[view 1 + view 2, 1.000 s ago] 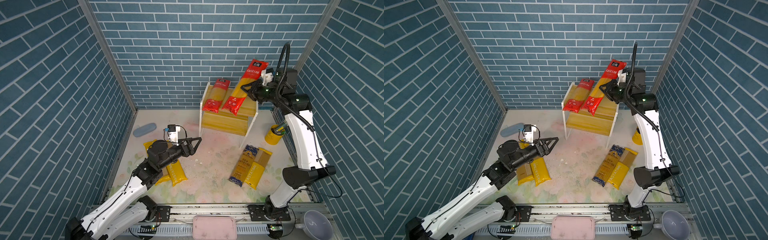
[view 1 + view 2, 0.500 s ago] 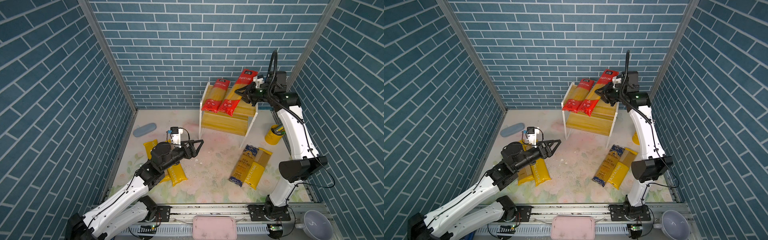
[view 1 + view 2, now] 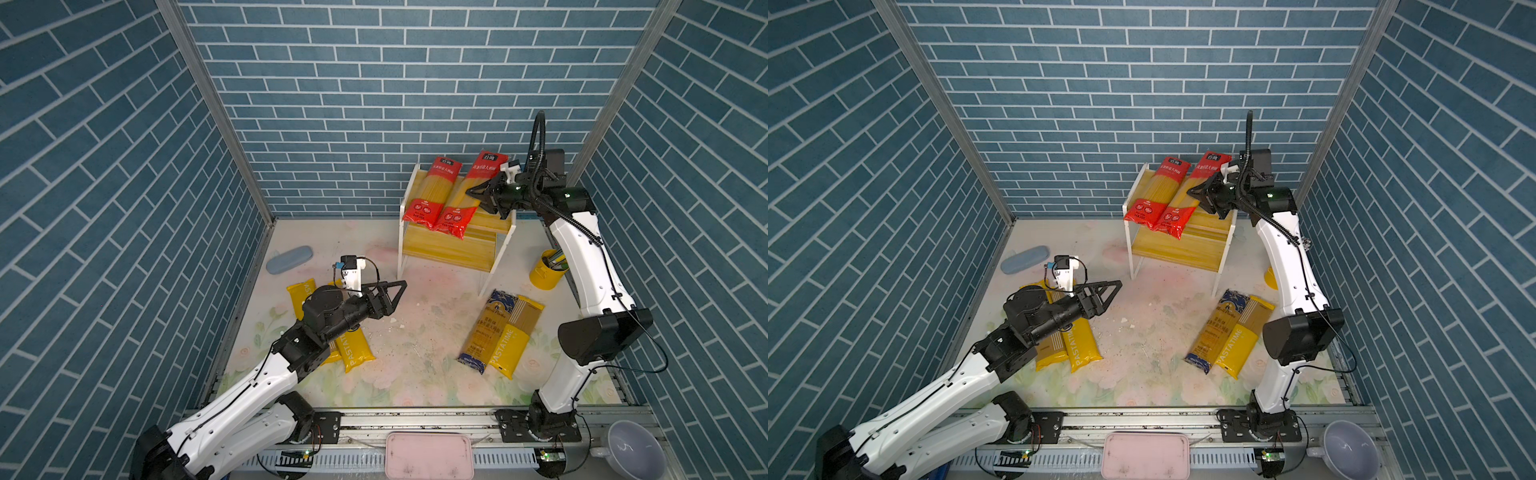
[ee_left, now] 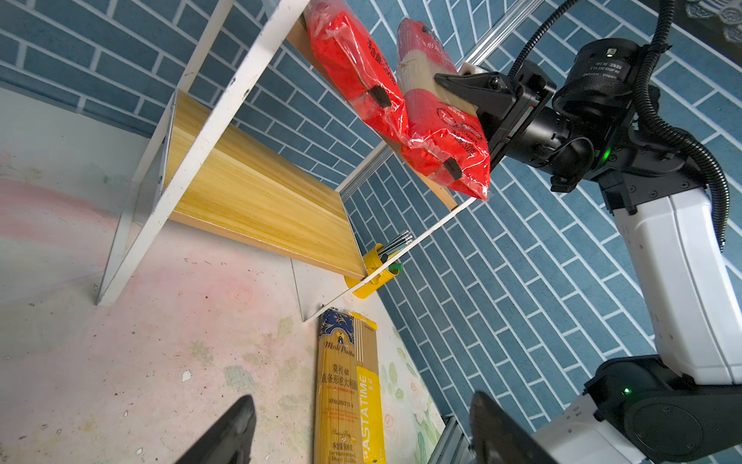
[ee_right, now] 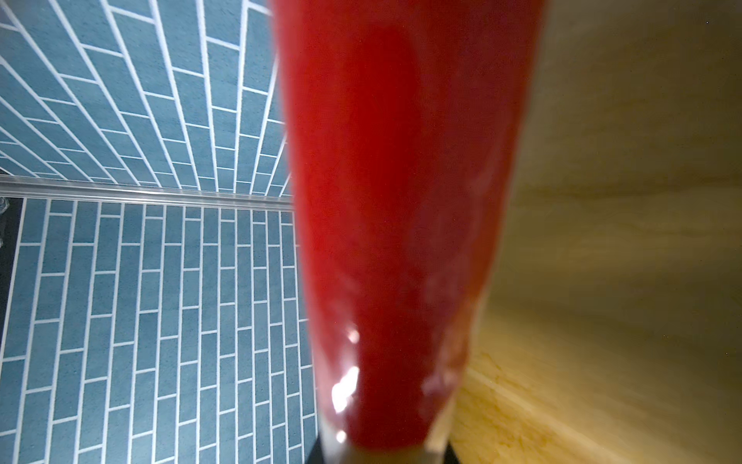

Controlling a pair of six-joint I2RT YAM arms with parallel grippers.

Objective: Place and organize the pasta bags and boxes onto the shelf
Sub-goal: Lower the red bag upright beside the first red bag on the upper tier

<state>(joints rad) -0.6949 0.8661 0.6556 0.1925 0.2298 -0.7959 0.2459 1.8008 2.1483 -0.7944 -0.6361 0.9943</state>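
My right gripper will next move down and a little outward, and release the red bag onto the upper board beside the free one, because that board is below the gripper.
Two red pasta bags lie side by side on the upper board of the shelf. The left bag lies free. My right gripper is shut on the clear middle of the right bag, whose red end fills the right wrist view beside the wooden board. My left gripper hangs open and empty over the floor. Left of it lie a yellow PASTATIME packet and a striped packet, partly under the arm. A dark blue-ended packet and another PASTATIME packet lie at the right, also seen as the blue-ended packet.
A grey-blue case lies near the left wall. A yellow cup of tools stands right of the shelf. A pink tray and a grey bowl sit at the front rail. Brick walls close in on three sides.
My right gripper has brought the red bag down from above the shelf onto the upper board, beside the other red bag. My left arm has drifted a little right.
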